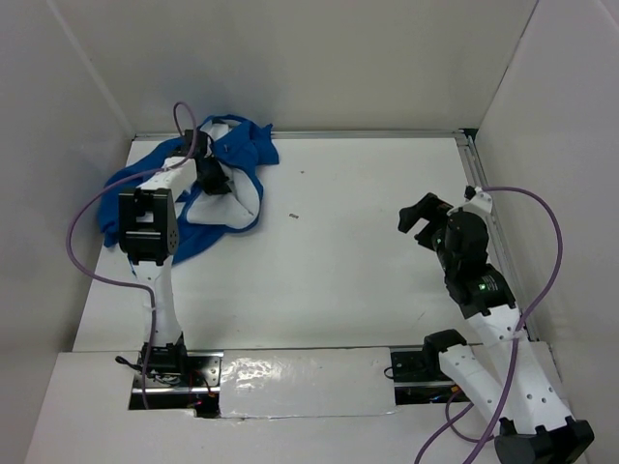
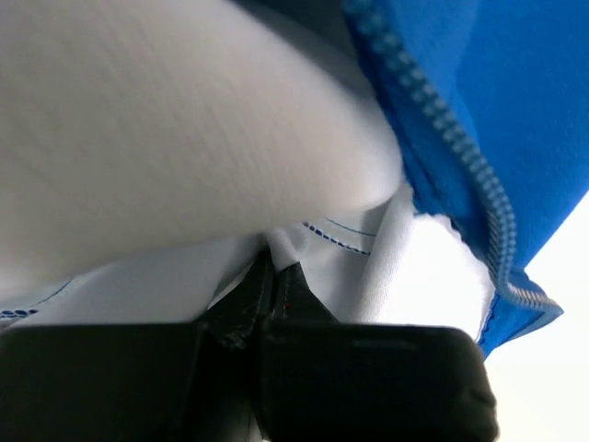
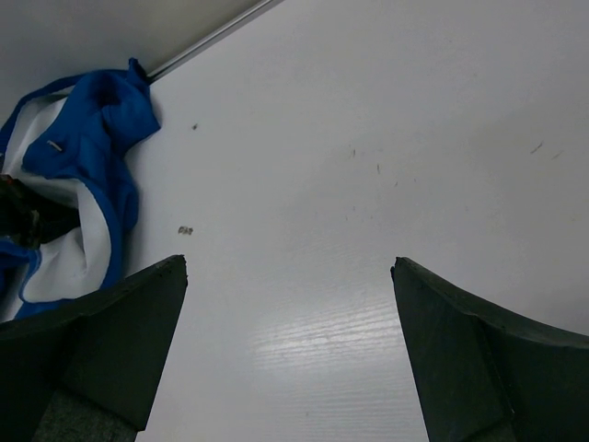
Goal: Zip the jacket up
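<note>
I will move my right gripper down toward the jacket's blue edge next, to the left in the top view, then close there.
The blue jacket (image 1: 244,147) lies crumpled at the table's far left corner, its white lining (image 1: 227,205) turned up. My left gripper (image 1: 211,180) reaches into the folds and is shut on a pinch of white lining (image 2: 285,241). The left wrist view shows the lining close up. Blue zipper teeth (image 2: 460,157) run down the edge on the right of that view. My right gripper (image 1: 421,218) hovers open over bare table at the right, well away from the jacket (image 3: 101,120), with nothing between its fingers (image 3: 288,267).
White walls enclose the table on three sides, with a metal rail (image 1: 387,133) along the back edge. A small dark speck (image 1: 295,217) lies on the table right of the jacket. A purple cable (image 1: 82,227) loops beside the left arm.
</note>
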You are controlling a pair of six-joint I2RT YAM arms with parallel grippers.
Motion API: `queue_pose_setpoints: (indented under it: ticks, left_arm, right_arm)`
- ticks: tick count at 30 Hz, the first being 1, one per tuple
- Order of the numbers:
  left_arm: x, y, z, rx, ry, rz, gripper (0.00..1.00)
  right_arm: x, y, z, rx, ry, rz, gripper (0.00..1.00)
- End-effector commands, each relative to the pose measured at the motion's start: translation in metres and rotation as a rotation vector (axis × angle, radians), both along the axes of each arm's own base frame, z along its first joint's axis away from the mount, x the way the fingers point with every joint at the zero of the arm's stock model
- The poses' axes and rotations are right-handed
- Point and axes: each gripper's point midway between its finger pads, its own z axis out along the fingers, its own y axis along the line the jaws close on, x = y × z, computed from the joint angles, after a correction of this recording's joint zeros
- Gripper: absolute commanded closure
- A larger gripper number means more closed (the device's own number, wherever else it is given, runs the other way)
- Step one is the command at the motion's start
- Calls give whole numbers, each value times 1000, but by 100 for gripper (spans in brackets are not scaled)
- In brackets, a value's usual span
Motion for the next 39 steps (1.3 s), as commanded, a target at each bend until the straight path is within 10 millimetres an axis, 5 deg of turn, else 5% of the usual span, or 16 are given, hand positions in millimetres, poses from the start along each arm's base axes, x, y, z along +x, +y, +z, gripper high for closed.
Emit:
queue_pose_setpoints:
  ticks: [1, 4, 5, 10, 11, 14, 17, 20, 21, 23, 24, 26, 29, 33, 39]
  left_arm:
    - [-29, -46, 2, -71, 25, -126, 100]
    - [-58, -77, 4, -104, 25, -175, 100]
    - [-66, -91, 19, -146, -3, -215, 100]
    - [-148, -172, 14, -242, 79, -374, 100]
    - [-177, -193, 7, -258, 129, -439, 100]
    - [-236, -224, 6, -264, 236, -521, 100]
    - [-292, -232, 6, -209, 326, -561, 100]
    - [-326, -219, 11, -115, 366, -509, 100]
    - [-332, -218, 16, -123, 373, -508, 91]
    - [-334, -217, 37, -146, 334, -517, 71]
    - [-330, -215, 43, -129, 305, -508, 53]
    - [-319, -215, 68, -122, 223, -502, 39]
    - [-300, -202, 97, -58, 125, -460, 4]
    - [-265, -190, 131, -2, 49, -362, 1]
    - [-208, -198, 159, 23, -98, -433, 1]
  right_arm:
    - [-1, -1, 6, 12, -42, -1, 0]
    - [-1, 3, 2, 22, -38, 16, 0]
    - [-1, 3, 2, 23, -40, 20, 0]
    - [1, 8, -7, 26, 5, 39, 0]
    - [2, 8, -8, 22, 14, 42, 0]
    - [3, 10, -11, 19, 39, 56, 0]
    - [5, 13, -14, 17, 56, 66, 0]
    - [7, 17, -20, 24, 76, 83, 0]
    - [8, 19, -21, 28, 74, 89, 0]
    - [10, 22, -30, 44, 104, 93, 0]
    - [10, 24, -33, 50, 117, 102, 0]
    - [10, 28, -45, 55, 160, 115, 0]
    - [7, 27, -64, 45, 236, 96, 0]
    - [-2, 23, -93, 43, 340, 64, 0]
    - [-28, 29, -136, 106, 470, 58, 1]
